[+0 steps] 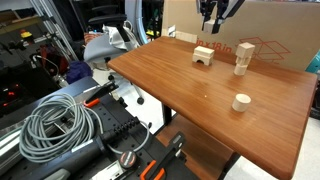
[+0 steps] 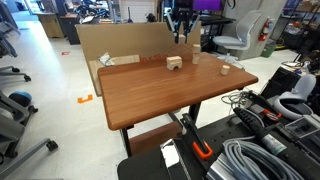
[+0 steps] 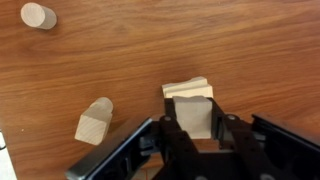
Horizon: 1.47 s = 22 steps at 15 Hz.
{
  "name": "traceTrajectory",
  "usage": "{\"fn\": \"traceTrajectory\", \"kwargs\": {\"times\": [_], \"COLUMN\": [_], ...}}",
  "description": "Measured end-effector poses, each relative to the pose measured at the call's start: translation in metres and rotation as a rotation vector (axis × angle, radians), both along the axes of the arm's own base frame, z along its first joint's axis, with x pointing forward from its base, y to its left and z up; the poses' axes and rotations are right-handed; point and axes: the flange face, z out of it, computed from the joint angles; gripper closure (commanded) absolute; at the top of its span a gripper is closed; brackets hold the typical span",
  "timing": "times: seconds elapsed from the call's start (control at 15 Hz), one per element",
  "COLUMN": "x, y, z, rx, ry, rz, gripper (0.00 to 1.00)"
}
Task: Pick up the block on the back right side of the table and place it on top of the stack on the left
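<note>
My gripper should go down next until the small pale wooden block touches the top of the arch-shaped stack (image 1: 204, 50) (image 3: 186, 88), then let the block go, because that stack is below my gripper.
In the wrist view my gripper (image 3: 190, 128) is shut on the block (image 3: 190, 112), a small pale wooden piece held between the two fingers. Just beyond it, lower down, part of the stack (image 3: 187, 89) shows on the table (image 3: 240, 50). In both exterior views the gripper (image 1: 214, 16) (image 2: 182, 30) hangs high above the far side of the table. The arch-shaped stack (image 1: 204, 56) (image 2: 174, 62) stands below it. The held block shows between the fingers in these views.
A taller narrow tower (image 1: 243, 57) (image 2: 195, 54) (image 3: 95, 121) stands next to the stack. A short round cylinder (image 1: 240, 102) (image 2: 224, 69) (image 3: 38, 15) sits apart. A cardboard box (image 1: 270, 28) (image 2: 120, 42) stands behind the table. Cables (image 1: 50, 125) lie coiled in the foreground, on the other side of the table from it.
</note>
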Motion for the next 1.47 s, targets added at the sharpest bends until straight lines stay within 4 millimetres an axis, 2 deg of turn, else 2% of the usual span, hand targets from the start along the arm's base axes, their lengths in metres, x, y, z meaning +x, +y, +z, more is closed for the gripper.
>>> {"fn": "traceTrajectory", "kwargs": {"times": [0.8, 1.47], "x": [0.027, 0.031], "y": [0.014, 0.018], "z": [-0.049, -0.054], "rx": [-0.041, -0.055], "ry": [0.084, 0.091], "rz": [0.074, 0.092], "gripper": [0.92, 0.92]}}
